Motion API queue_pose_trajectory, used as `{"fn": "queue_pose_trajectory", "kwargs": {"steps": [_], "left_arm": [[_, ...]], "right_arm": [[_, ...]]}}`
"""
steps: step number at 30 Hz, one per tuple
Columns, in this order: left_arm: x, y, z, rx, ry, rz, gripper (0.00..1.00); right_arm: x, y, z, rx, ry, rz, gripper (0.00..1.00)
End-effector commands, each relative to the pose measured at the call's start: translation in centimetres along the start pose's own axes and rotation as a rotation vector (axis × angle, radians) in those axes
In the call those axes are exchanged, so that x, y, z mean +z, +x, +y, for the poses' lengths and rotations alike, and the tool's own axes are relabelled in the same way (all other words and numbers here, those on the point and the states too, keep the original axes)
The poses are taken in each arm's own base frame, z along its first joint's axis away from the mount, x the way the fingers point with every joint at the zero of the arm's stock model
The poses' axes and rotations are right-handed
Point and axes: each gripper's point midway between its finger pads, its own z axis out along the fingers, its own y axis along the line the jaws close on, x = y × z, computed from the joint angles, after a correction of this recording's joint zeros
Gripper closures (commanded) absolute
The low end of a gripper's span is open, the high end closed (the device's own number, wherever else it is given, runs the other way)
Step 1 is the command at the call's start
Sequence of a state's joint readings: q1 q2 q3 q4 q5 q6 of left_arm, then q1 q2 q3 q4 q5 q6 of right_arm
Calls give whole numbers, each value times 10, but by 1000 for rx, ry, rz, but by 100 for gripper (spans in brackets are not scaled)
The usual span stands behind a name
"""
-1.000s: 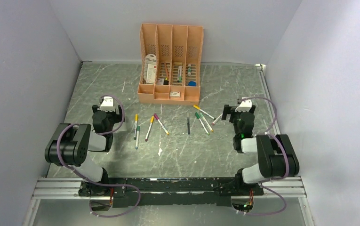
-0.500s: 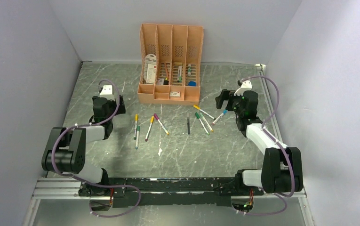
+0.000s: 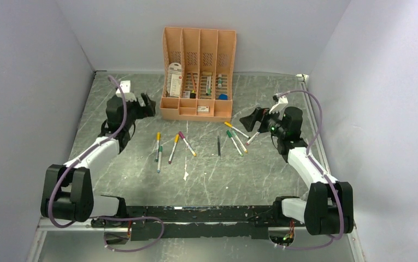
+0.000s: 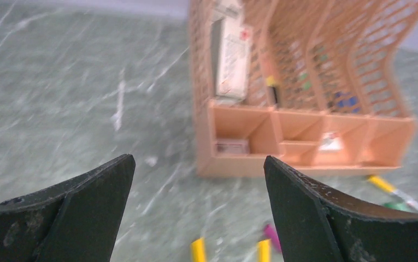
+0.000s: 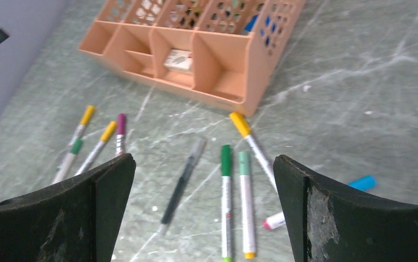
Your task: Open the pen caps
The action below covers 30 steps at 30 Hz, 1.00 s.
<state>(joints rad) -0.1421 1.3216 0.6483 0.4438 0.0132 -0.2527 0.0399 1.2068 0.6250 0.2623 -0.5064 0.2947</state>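
I should move my right gripper across and lower it onto the purple-capped pen's white body (image 3: 189, 146) (image 5: 119, 144) next, clear of the purple cap, because the pen's body is below, on the left in the top view.
Several pens lie capped on the grey marble table. A left cluster (image 3: 171, 148) shows yellow caps (image 4: 198, 250), a purple cap (image 4: 272, 238) and a green cap (image 5: 76, 146). A right cluster (image 3: 236, 139) has a green cap (image 5: 226, 159), a teal cap (image 5: 243, 163), a yellow cap (image 5: 240, 124), a blue cap (image 5: 363, 183) and a dark pen (image 5: 182, 185). My left gripper (image 3: 147, 104) (image 4: 198, 160) hangs open beyond the left cluster, beside the organiser's left end. My right gripper (image 3: 248, 119) (image 5: 204, 159) hangs open above the right cluster. Neither touches a pen.
A peach-orange organiser (image 3: 198, 112) with card packets and stationery stands at the back centre, close to both grippers. Grey walls close in the table on the left, back and right. A metal rail (image 3: 195, 215) runs along the near edge.
Both arms have stretched away from their bases: the left gripper swung up toward the organiser's left end, the right gripper moved left over the right pens. Both stayed open.
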Motion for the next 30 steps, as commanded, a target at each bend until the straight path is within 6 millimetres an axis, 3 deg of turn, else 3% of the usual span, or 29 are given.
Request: {"fn": "queue_pose_trajectory", "kwargs": {"steps": [1, 4, 8, 14, 17, 24, 30], "left_arm": [[-5, -33, -57, -121, 215, 68, 0], [-19, -58, -77, -157, 305, 20, 0], [-41, -79, -102, -216, 432, -1, 1], [-77, -79, -111, -325, 475, 17, 0], [-97, -84, -122, -297, 586, -27, 0], [-106, -66, -120, -343, 610, 9, 0], [-81, -35, -101, -369, 463, 173, 1]], "right_arm": [[-6, -3, 26, 142, -112, -29, 0], [-4, 13, 15, 277, -20, 76, 0], [-2, 24, 24, 331, -53, 168, 0], [0, 31, 43, 398, -142, 234, 0], [9, 33, 49, 302, -118, 273, 0], [31, 50, 93, -17, -14, 354, 0], [38, 63, 87, 9, -3, 366, 0]]}}
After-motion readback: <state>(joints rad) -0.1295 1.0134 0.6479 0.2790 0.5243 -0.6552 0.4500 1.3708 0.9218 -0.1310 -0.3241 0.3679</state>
